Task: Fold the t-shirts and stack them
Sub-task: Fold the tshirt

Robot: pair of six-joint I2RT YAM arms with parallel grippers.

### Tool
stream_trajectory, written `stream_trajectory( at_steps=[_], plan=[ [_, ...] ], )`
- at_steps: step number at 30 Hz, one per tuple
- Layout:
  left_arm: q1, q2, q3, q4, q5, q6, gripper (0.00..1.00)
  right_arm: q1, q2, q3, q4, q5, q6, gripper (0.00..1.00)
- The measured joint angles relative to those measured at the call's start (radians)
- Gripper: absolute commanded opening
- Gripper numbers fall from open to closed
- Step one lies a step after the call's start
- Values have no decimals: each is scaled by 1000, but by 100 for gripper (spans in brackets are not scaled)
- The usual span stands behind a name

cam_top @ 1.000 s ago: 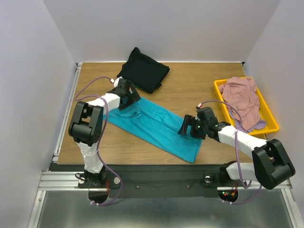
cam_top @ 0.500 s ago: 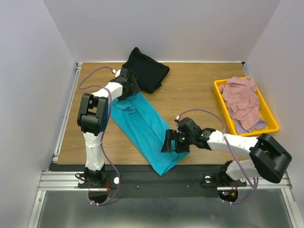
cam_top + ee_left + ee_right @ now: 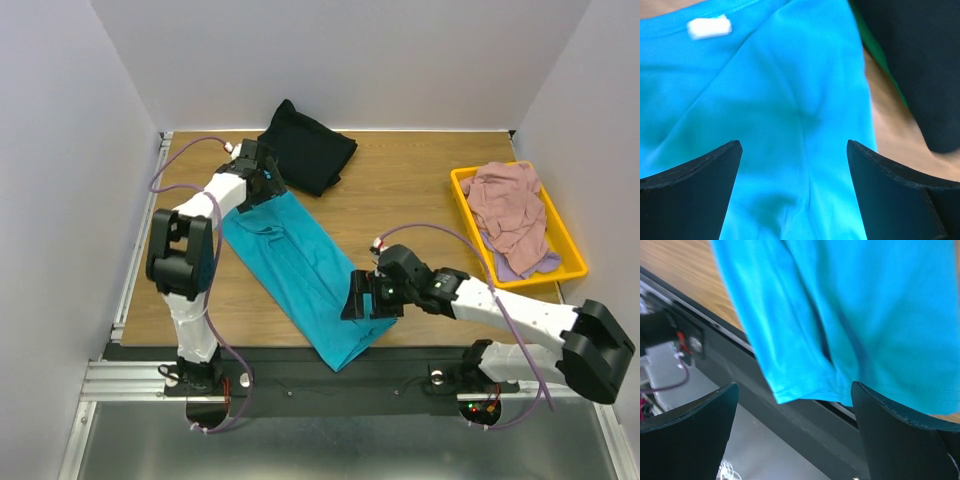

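The t-shirt hem's near corner [image 3: 336,365] lies back from my left gripper and to its right in the top view, so my left gripper moves back along the folded t-shirt there next.
A teal t-shirt [image 3: 300,265] lies as a long folded strip, slanting from the back left to the near table edge, where its hem [image 3: 805,390] hangs over the black rail. My left gripper [image 3: 264,187] hovers open over the strip's far end, beside the white neck tag [image 3: 709,26], with teal cloth [image 3: 790,100] showing between the jaws. My right gripper [image 3: 356,298] stands open at the strip's near right side. A black t-shirt [image 3: 305,148] lies folded at the back, with a green edge [image 3: 881,56] showing beneath it. A dusty pink t-shirt [image 3: 508,205] and a lavender one [image 3: 537,263] sit in the tray.
The yellow tray [image 3: 572,250] stands at the right edge of the wooden table [image 3: 400,200]. The black rail [image 3: 805,430] and metal frame run along the near edge, under the hanging hem. White walls close in the left, back and right.
The teal shirt has swung from a shallow diagonal to a steep one, its near end now over the table edge. My right gripper moved left with it; the left shifted toward the back.
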Motion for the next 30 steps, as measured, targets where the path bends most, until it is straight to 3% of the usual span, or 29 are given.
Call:
stream_trajectory(
  at_steps=[5,9,13,17,23,26,30],
  plan=[
    [-108,-351,-176,-5,-79,-31,98,0,-90,46,-49,95,1,100],
    [-370,-661,-355,31,-127,-85,98,0,-102,47,-112,187,11,100],
    [-624,-830,-558,20,-146,-172,98,-16,-117,43,-175,287,28,100],
    [-860,-853,-695,-18,-148,-250,93,-76,-163,19,-207,336,31,100],
    [-1205,-719,-696,-63,-139,-310,87,-107,-126,7,-225,340,31,96],
    [-1295,-628,-662,-75,-141,-318,83,-113,-84,2,-225,338,31,93],
    [-1329,-544,-620,-82,-141,-309,81,-120,-69,-24,-229,329,31,86]
  ],
)
